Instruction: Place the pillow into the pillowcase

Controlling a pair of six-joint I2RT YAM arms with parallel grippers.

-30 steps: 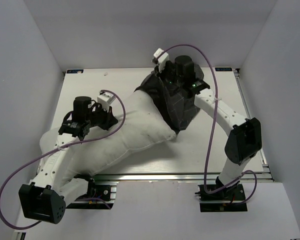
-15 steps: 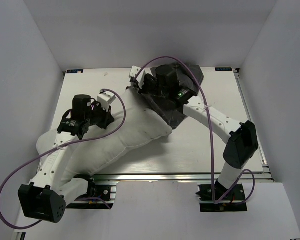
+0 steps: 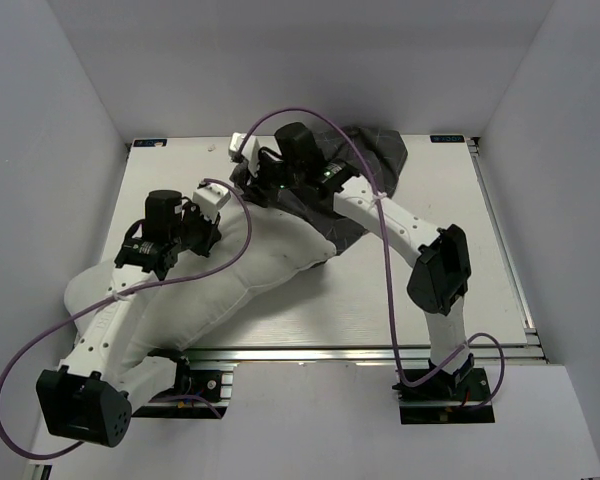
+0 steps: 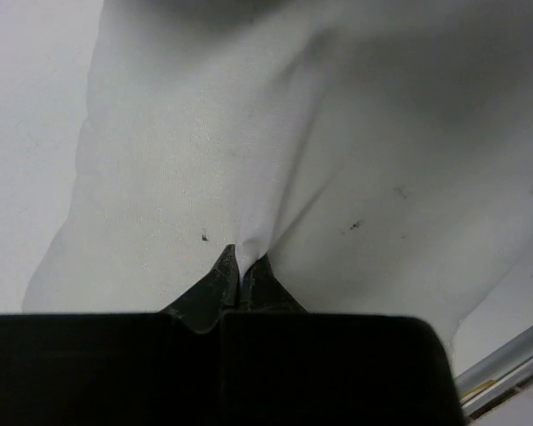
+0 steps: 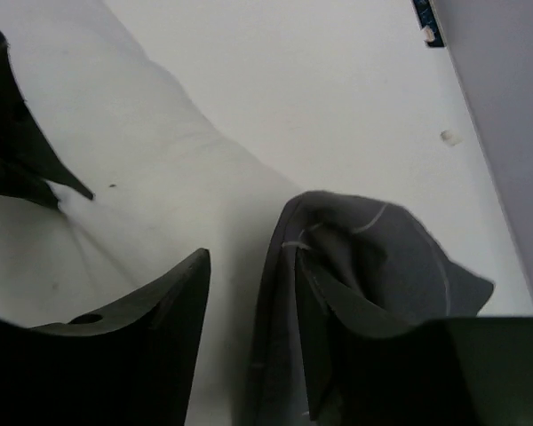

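Observation:
The pillow's far end already lies under the dark pillowcase, so the robot's left gripper needs to stay low where it is and let go of the pinched fold of pillow [image 4: 258, 222].
The off-white pillow [image 3: 240, 280] lies slantwise from the near left corner toward the middle of the table. My left gripper [image 3: 208, 238] is shut on a pinched fold of the pillow [image 4: 178, 160], seen between the tips of the left gripper [image 4: 240, 264]. The dark grid-patterned pillowcase [image 3: 375, 160] covers the pillow's far end at the back. My right gripper [image 3: 252, 178] stands at the pillowcase's left edge. In the right wrist view the right gripper [image 5: 253, 284] is open. The pillowcase [image 5: 382, 257] is draped against its right finger, and the pillow [image 5: 142, 177] lies below.
White enclosure walls close in the white table [image 3: 420, 290] on the left, back and right. An aluminium rail [image 3: 360, 350] runs along the near edge. Purple cables [image 3: 390, 290] loop over both arms. A small blue marker [image 5: 424, 18] sits at a far corner.
My right arm swept left across the back, pulling the pillowcase's edge over the pillow's far end, and its jaws opened. The left gripper kept its hold while the pillow slid slightly left.

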